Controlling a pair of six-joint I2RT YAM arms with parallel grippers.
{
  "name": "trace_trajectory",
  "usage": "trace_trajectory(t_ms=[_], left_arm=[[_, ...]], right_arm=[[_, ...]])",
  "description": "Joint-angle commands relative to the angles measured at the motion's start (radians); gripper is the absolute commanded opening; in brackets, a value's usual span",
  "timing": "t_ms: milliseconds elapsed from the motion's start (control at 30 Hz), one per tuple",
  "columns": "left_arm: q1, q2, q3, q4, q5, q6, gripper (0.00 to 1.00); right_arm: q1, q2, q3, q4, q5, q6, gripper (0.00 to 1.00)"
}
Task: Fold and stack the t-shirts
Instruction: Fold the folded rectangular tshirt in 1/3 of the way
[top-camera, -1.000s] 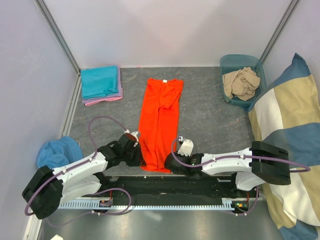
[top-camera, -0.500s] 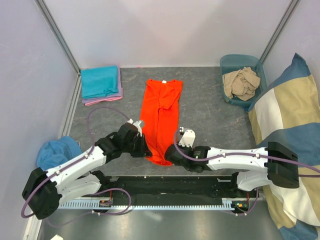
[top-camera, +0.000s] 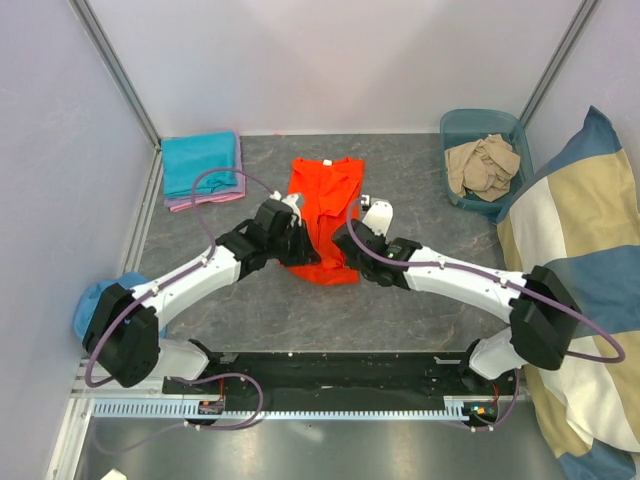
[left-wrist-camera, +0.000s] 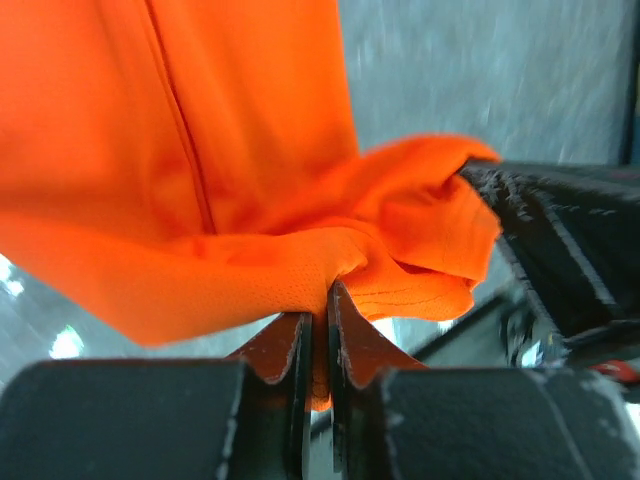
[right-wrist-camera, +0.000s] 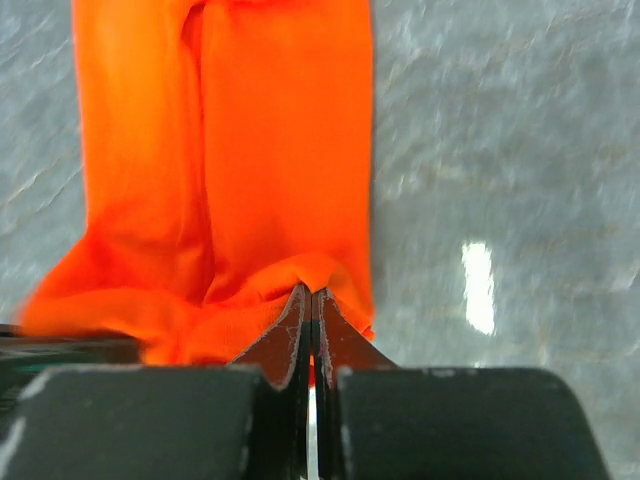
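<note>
Next, my left gripper carries its hem corner from over the shirt's lower part outward toward the collar and down onto the shirt's middle (top-camera: 316, 211) (left-wrist-camera: 88, 75).
The bright orange t-shirt (top-camera: 325, 200) lies lengthwise in the middle of the grey table, its near half lifted and doubled over toward the collar end. My left gripper (top-camera: 298, 245) is shut on the shirt's hem corner (left-wrist-camera: 330, 275) on the left. My right gripper (top-camera: 345, 240) is shut on the other hem corner (right-wrist-camera: 312, 275). Both hold the cloth above the shirt's lower part. A folded teal t-shirt (top-camera: 200, 163) lies on a pink-lilac one (top-camera: 205, 200) at the back left. A beige t-shirt (top-camera: 482, 165) sits crumpled in the bin.
A teal plastic bin (top-camera: 452, 128) stands at the back right. A large blue-and-beige blocked fabric (top-camera: 575, 260) fills the right edge. A blue cloth heap (top-camera: 95, 300) lies at the left, off the table. White walls close the back and left.
Both grippers have carried the orange shirt's near hem away from the table's front edge toward the collar, folding the shirt over itself. The arms stretched forward.
</note>
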Motion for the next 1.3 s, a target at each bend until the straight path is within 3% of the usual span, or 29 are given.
trace_trajectory(t_ms=[0, 333, 1067, 1100, 1133, 1167, 1233, 1267], left_arm=[[0.098, 0.077, 0.089, 0.094, 0.003, 0.075, 0.05], [0.238, 0.256, 0.172, 0.16, 0.078, 0.09, 0.04], [0.305, 0.336, 0.205, 0.221, 0.09, 0.058, 0.04], [0.308, 0.35, 0.207, 0.226, 0.09, 0.055, 0.08], [0.318, 0.361, 0.211, 0.232, 0.089, 0.054, 0.1], [0.324, 0.37, 0.215, 0.24, 0.083, 0.046, 0.12], [0.359, 0.408, 0.244, 0.244, 0.092, 0.034, 0.31], [0.374, 0.418, 0.256, 0.258, 0.107, 0.018, 0.37]], right_arm=[[-0.072, 0.082, 0.073, 0.107, -0.061, -0.138, 0.0], [-0.19, 0.253, 0.218, 0.164, -0.157, -0.238, 0.0], [-0.307, 0.42, 0.385, 0.189, -0.293, -0.305, 0.0], [-0.318, 0.427, 0.391, 0.191, -0.298, -0.314, 0.07], [-0.324, 0.443, 0.409, 0.189, -0.308, -0.323, 0.37], [-0.334, 0.449, 0.42, 0.189, -0.319, -0.331, 0.5], [-0.382, 0.438, 0.431, 0.184, -0.324, -0.345, 0.76], [-0.4, 0.429, 0.431, 0.184, -0.328, -0.349, 0.8]])
